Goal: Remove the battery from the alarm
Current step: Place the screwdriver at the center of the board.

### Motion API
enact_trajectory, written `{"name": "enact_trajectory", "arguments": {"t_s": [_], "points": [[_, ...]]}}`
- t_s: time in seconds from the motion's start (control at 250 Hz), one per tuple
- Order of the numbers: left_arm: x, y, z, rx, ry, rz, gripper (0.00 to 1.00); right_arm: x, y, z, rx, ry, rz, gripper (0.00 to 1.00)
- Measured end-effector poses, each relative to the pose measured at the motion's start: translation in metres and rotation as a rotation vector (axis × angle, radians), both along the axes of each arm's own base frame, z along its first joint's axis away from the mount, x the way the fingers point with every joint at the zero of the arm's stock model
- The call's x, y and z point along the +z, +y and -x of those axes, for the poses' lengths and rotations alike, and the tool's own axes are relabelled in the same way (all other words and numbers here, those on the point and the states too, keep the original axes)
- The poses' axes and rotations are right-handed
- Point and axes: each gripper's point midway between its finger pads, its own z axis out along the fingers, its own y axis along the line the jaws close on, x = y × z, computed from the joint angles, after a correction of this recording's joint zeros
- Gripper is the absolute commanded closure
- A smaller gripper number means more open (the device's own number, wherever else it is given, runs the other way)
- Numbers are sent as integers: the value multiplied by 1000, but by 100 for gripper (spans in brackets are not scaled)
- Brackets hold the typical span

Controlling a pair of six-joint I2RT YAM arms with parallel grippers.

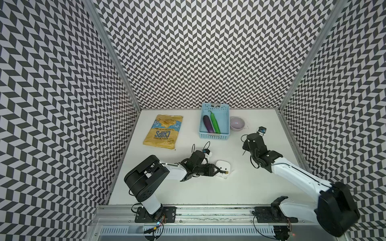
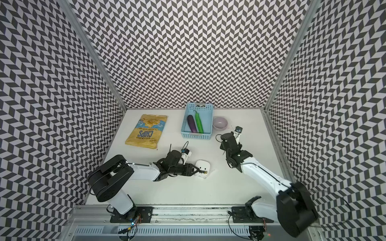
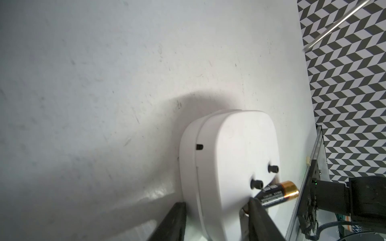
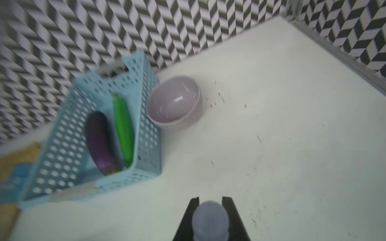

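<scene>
My right gripper will next go down to the empty tabletop (image 4: 185, 186) beside the basket and let go of the screwdriver's handle (image 4: 210, 219) on that clear spot, because the spot is below the gripper.
The alarm (image 1: 223, 165) (image 2: 203, 165) is held face down just above the white table, its plain white back with two small black knobs up (image 3: 229, 150). The battery (image 3: 342, 192), black with a gold-copper end, sticks out slantwise from the alarm's back near its front edge (image 1: 225, 172). My left gripper (image 3: 217, 204) (image 1: 219, 171) clamps the alarm's near edge. One finger sits on its rim, the other on the back by the battery's black end. My right gripper (image 4: 211, 200) hovers at the right of the table, shut on a screwdriver's clear handle (image 4: 210, 219).
A yellow chips bag (image 1: 164, 131) lies at the back left. A blue perforated basket (image 1: 215, 106) at the back centre holds an eggplant and a green pepper. A lilac bowl (image 1: 237, 123) stands right beside it. Patterned walls enclose the table on three sides.
</scene>
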Motion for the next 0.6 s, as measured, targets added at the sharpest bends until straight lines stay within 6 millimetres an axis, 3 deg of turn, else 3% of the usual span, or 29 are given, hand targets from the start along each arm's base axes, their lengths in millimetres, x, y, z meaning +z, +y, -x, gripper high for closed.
{"name": "enact_trajectory", "arguments": {"t_s": [0.08,0.128,0.236,0.385,0.445,0.453,0.469,0.601], "points": [[0,2,0,5,-2,-1,53,-40,6,-2,70,162,76,100],[0,3,-1,10,-4,-1,52,-54,11,-5,102,218,105,99],[0,9,-3,28,-8,-4,52,-68,20,-17,168,296,154,94],[0,15,-6,45,-12,-6,52,-93,27,-29,229,369,199,77],[0,17,-6,48,-12,-6,52,-104,28,-30,241,393,192,77],[0,17,-7,49,-12,-6,52,-105,29,-29,244,398,190,71],[0,17,-7,49,-13,-6,52,-109,29,-29,245,407,187,68],[0,19,-7,54,-19,-5,52,-108,40,-35,276,396,162,56]]}}
